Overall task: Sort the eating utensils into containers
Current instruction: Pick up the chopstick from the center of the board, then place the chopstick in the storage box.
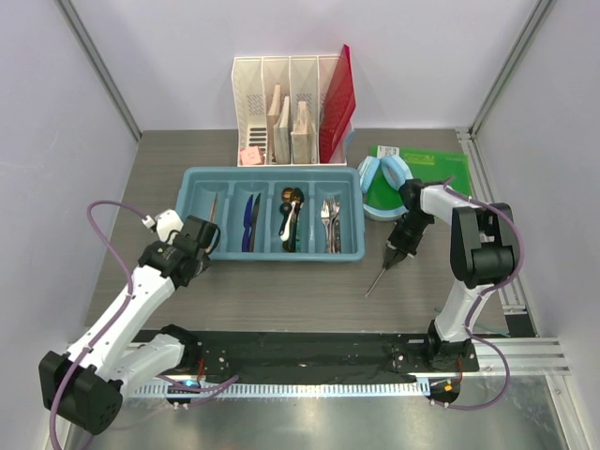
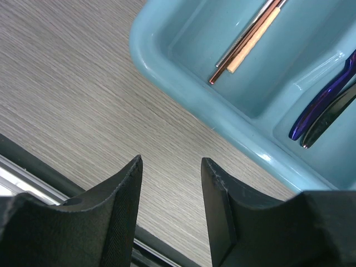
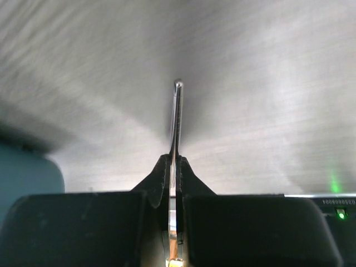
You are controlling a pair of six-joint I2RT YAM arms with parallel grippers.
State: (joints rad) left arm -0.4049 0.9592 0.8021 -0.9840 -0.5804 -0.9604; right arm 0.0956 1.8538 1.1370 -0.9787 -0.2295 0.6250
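Observation:
The robot's right gripper should next rise to clear the tray's rim, cross over to the left in the top view and release where the tray's chopstick section lies.
The light blue cutlery tray (image 1: 192,178) lies across the middle of the table. From left to right its compartments hold chopsticks (image 1: 214,210), blue and dark knives (image 1: 251,221), spoons (image 1: 292,216) and silver forks (image 1: 330,221). My left gripper (image 1: 202,246) is open and empty over bare table at the tray's near left corner (image 2: 167,83); its fingertips (image 2: 130,172) frame wood, with chopsticks (image 2: 247,39) and knives (image 2: 325,103) beyond. My right gripper (image 1: 399,249) is shut on a thin silver utensil (image 1: 379,277), right of the tray. It is seen edge-on (image 3: 177,117), its kind unclear, and it points down toward the table.
A white slotted file organizer (image 1: 291,112) with a red folder (image 1: 336,98) stands behind the tray, with a pink note (image 1: 250,156) at its foot. Light blue headphones (image 1: 384,176) and a green sheet (image 1: 427,167) lie at the back right. A black base rail (image 1: 309,352) runs along the near edge.

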